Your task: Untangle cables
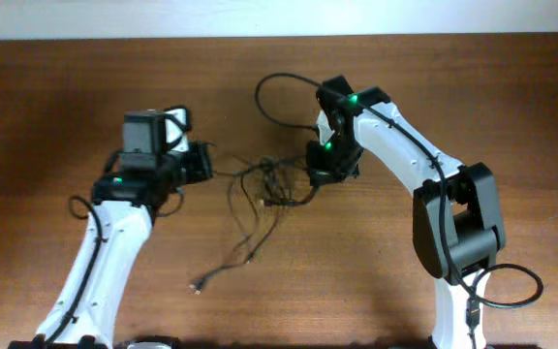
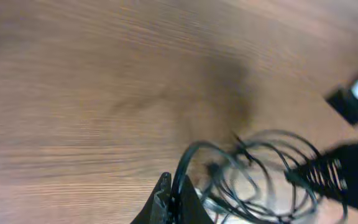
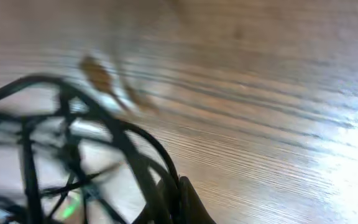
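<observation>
The right gripper pulls the cord to the right in the overhead view next, away from the tangle, and releases it. Clear tabletop lies that way.
The cables (image 1: 264, 189) lie as a tangle of thin black cords on the wooden table between my two arms. One loop (image 1: 279, 97) arcs toward the back. A loose end with a small plug (image 1: 199, 285) trails toward the front. My left gripper (image 1: 206, 165) is at the tangle's left edge. In the left wrist view it (image 2: 178, 194) is shut on a single cord (image 2: 188, 158) that rises between its fingers. At the tangle's right edge, my right gripper (image 1: 316, 174) is shut on a cord (image 3: 138, 155) too. In the blurred right wrist view that cord runs into the shut jaws (image 3: 174, 198).
The brown wooden table (image 1: 66, 97) reaches to a pale wall along the back edge. The right arm's thick own cable (image 1: 511, 291) loops beside its base at the front right. In the left wrist view, the right arm's gripper (image 2: 347, 174) shows beyond the tangle.
</observation>
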{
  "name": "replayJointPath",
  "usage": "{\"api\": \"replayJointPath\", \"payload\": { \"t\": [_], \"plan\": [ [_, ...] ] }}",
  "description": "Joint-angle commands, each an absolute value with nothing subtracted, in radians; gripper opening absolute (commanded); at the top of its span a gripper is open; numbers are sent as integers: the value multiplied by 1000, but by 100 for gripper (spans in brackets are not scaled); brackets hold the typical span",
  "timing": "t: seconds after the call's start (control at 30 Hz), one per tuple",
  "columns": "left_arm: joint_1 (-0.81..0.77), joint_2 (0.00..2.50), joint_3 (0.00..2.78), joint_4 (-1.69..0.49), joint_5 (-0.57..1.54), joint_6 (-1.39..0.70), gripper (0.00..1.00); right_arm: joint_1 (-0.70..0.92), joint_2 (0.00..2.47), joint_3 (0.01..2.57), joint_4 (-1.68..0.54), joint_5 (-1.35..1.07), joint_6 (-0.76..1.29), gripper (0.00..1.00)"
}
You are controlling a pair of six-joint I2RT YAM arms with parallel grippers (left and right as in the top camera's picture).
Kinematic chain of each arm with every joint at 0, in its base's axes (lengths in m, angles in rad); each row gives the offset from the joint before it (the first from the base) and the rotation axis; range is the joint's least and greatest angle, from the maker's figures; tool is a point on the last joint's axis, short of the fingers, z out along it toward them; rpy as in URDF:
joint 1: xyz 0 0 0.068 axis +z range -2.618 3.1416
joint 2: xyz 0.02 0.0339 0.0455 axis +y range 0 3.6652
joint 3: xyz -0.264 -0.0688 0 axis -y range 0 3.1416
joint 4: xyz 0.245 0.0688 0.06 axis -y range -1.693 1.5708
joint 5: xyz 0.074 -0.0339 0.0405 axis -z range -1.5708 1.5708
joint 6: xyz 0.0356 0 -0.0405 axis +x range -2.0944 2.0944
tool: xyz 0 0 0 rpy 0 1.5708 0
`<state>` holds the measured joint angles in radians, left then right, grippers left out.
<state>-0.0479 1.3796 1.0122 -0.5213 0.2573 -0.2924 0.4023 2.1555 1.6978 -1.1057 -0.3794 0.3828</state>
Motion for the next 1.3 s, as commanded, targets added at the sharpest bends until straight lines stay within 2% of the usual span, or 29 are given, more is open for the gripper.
{"api": "replayJointPath", "payload": {
  "t": [0.0, 0.13, 0.2, 0.27, 0.37, 0.47, 0.53, 0.6, 0.8, 0.97, 1.03, 1.1, 1.27],
  "plan": [
    [85, 1405, 1014, -533, 247, -303, 0, 384, 2163, 1638, -1122, -180, 374, 4],
    [271, 1441, 1014, -569, 252, -402, 0, 268, 2163, 1626, -1168, -157, 374, 4],
    [332, 1456, 1007, -577, 327, -409, 0, 160, 2163, 1626, -1199, -171, 374, 4],
    [343, 1458, 991, -574, 338, -426, 0, 62, 2163, 1626, -1223, -266, 369, 4],
    [341, 1458, 985, -573, 337, -426, 0, -19, 2163, 1626, -1227, -280, 366, 4],
    [342, 1458, 984, -573, 329, -427, 0, -68, 2163, 1626, -1227, -252, 348, 4],
    [352, 1458, 984, -573, 296, -457, 0, -112, 2163, 1626, -1230, -148, 349, 4],
    [382, 1459, 984, -564, 287, -460, 0, -196, 2163, 1626, -1222, -138, 362, 4],
    [489, 1467, 979, -440, 139, -658, 0, -482, 2163, 1626, -1119, -145, 386, 4],
    [538, 1594, 979, -189, -175, -705, 6, -710, 2163, 1626, -1053, -145, 450, 4],
    [570, 1654, 979, -165, -174, -705, 4, -756, 2163, 1626, -1037, -146, 454, 4],
    [592, 1737, 979, -172, -72, -707, 0, -767, 2163, 1626, -1027, -150, 454, 4],
    [566, 1785, 979, -184, 154, -706, 0, -664, 2163, 1626, -1088, -265, 449, 4]
  ]
}}
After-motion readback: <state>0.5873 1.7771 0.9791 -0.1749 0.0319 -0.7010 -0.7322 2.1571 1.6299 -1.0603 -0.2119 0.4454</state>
